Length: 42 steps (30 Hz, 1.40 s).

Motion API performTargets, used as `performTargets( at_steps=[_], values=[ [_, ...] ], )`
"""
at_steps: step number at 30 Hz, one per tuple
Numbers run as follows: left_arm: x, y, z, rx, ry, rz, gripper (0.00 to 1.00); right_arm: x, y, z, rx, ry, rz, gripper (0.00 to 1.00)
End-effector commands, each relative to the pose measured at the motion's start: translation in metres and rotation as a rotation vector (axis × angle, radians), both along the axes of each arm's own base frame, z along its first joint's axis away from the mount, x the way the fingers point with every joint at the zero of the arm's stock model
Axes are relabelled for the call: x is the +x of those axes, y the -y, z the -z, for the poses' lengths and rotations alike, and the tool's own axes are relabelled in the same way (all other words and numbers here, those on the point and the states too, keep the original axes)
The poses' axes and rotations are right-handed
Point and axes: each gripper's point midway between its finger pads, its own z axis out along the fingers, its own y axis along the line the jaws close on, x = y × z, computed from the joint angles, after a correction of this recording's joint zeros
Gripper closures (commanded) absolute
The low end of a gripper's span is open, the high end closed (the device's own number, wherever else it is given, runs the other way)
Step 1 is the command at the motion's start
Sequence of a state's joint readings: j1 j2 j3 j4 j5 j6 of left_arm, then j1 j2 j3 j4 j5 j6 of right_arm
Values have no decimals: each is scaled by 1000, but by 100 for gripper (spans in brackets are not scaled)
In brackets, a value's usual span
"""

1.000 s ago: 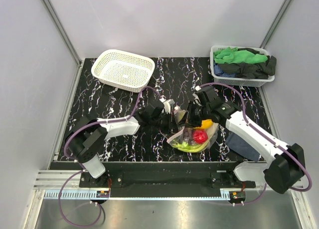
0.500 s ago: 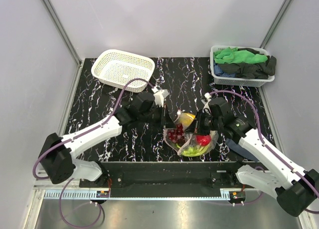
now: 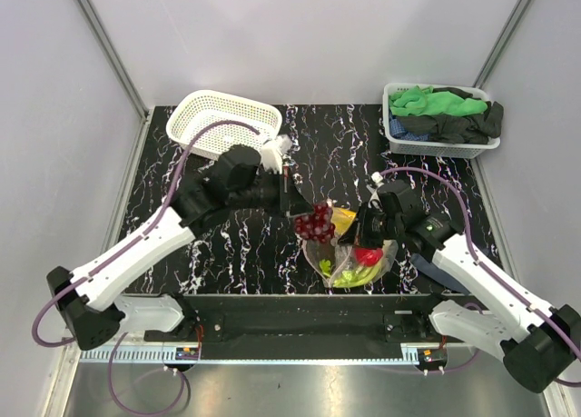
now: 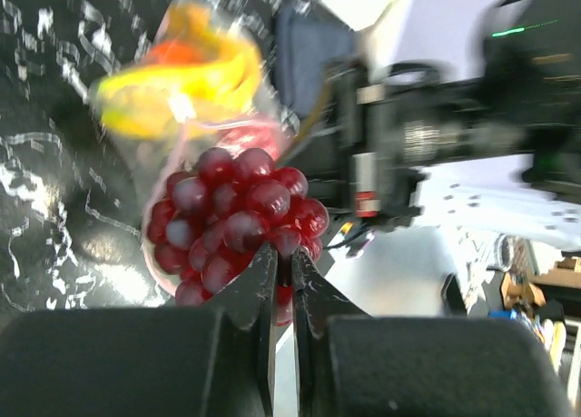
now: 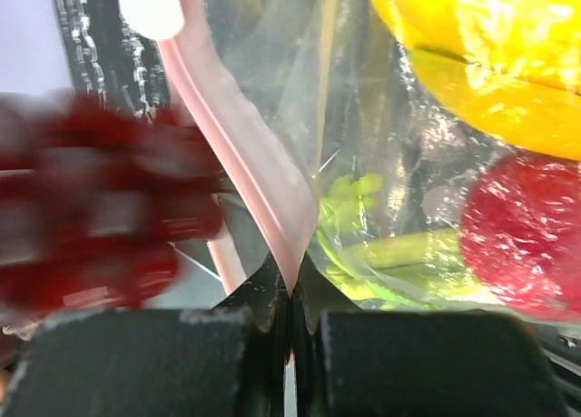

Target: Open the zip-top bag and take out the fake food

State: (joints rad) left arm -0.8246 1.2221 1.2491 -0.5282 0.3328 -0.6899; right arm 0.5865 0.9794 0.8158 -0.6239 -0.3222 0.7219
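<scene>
The empty white basket (image 3: 229, 128) is outward, to the left in the top view. My left gripper should swing that way next, lower the grapes into the basket and release them.
The clear zip-top bag (image 3: 354, 258) lies near the table's front edge with its mouth open. Its pinkish zip strip (image 5: 238, 140) is pinched in my shut right gripper (image 5: 290, 288), which shows in the top view (image 3: 361, 228) at the bag's right rim. My left gripper (image 4: 281, 270) is shut on the purple grapes (image 4: 238, 219) and holds them above the bag's left rim (image 3: 314, 222). Inside the bag lie the yellow banana (image 5: 490, 54), a red round fruit (image 5: 522, 231) and pale-green stalks (image 5: 399, 253).
An empty white lattice basket (image 3: 225, 126) stands at the back left. A second basket (image 3: 441, 119) with green and black cloths stands at the back right. A dark blue cloth (image 3: 436, 263) lies under my right arm.
My left gripper has lifted the grapes up and left, out of the bag's mouth. My right gripper has kept its hold on the zip strip, shifting slightly.
</scene>
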Motion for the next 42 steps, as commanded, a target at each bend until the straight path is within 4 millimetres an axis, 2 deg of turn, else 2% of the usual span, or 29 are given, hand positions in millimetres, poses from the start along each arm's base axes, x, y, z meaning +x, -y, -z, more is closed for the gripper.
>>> performTargets(
  at_steps=[1,3,7,8,10,11,12,13,14,16,17,18,20,21,23,24,25,26,27,28,30,31,32,34,35,36,38,41,42],
  values=[
    [12,-17,-67,-109,134,-79,100,18,-1,-15,-33,61,24,100],
    [22,-25,-84,-133,167,-117,100,23,-2,-14,-51,54,22,100],
    [49,-40,-110,-147,237,-185,100,30,-10,-24,-46,60,-6,100],
    [65,-47,-111,-141,243,-223,100,31,-12,-23,-49,55,-10,100],
    [79,-53,-123,-149,268,-235,100,33,-13,-27,-51,67,-29,100],
    [100,-61,-118,-129,261,-275,100,33,-15,-26,-52,64,-39,100],
    [108,-64,-117,-124,262,-273,100,33,-16,-27,-51,69,-50,100],
    [117,-69,-126,-131,286,-284,100,34,-17,-29,-50,78,-65,100],
    [142,-80,-115,-99,275,-324,100,33,-18,-31,-48,84,-75,100],
    [167,-93,-115,-90,279,-364,100,32,-19,-31,-50,90,-102,100],
    [185,-111,-112,-75,285,-408,100,32,-19,-32,-52,90,-107,100],
    [204,-114,-97,-57,258,-421,100,31,-21,-35,-44,84,-121,100],
    [232,-135,-94,-48,266,-471,100,30,-25,-36,-33,77,-142,100],
    [251,-137,-79,-44,248,-470,100,30,-27,-41,-25,88,-157,100],
    [278,-155,-76,-57,257,-505,100,33,-29,-41,-31,91,-170,100],
    [295,-159,-60,-54,228,-513,100,35,-30,-46,-33,107,-184,100],
    [306,-163,-52,-63,217,-522,100,36,-31,-45,-40,103,-192,100],
    [318,-173,-52,-94,223,-539,100,37,-31,-47,-42,110,-197,100],
    [327,-177,-44,-104,209,-546,100,39,-31,-50,-46,120,-203,100],
    [341,-181,-23,-101,174,-554,100,39,-31,-48,-51,115,-206,100],
    [360,-191,-10,-132,171,-576,97,38,-31,-48,-54,117,-215,100],
    [372,-193,11,-132,134,-581,96,39,-31,-47,-54,113,-218,100],
    [380,-197,19,-138,121,-592,94,39,-32,-46,-56,111,-221,100],
    [392,-200,23,-127,124,-604,77,38,-32,-44,-58,104,-224,100],
    [399,-204,44,-84,98,-621,70,38,-32,-42,-59,98,-221,100],
    [403,-208,44,-67,110,-631,62,38,-32,-42,-58,94,-221,100],
    [404,-216,55,-9,114,-660,40,39,-33,-40,-59,83,-218,100],
    [398,-222,63,65,124,-656,34,41,-33,-35,-70,70,-203,100],
    [394,-222,56,79,139,-654,33,43,-33,-34,-74,69,-196,100]
  ],
)
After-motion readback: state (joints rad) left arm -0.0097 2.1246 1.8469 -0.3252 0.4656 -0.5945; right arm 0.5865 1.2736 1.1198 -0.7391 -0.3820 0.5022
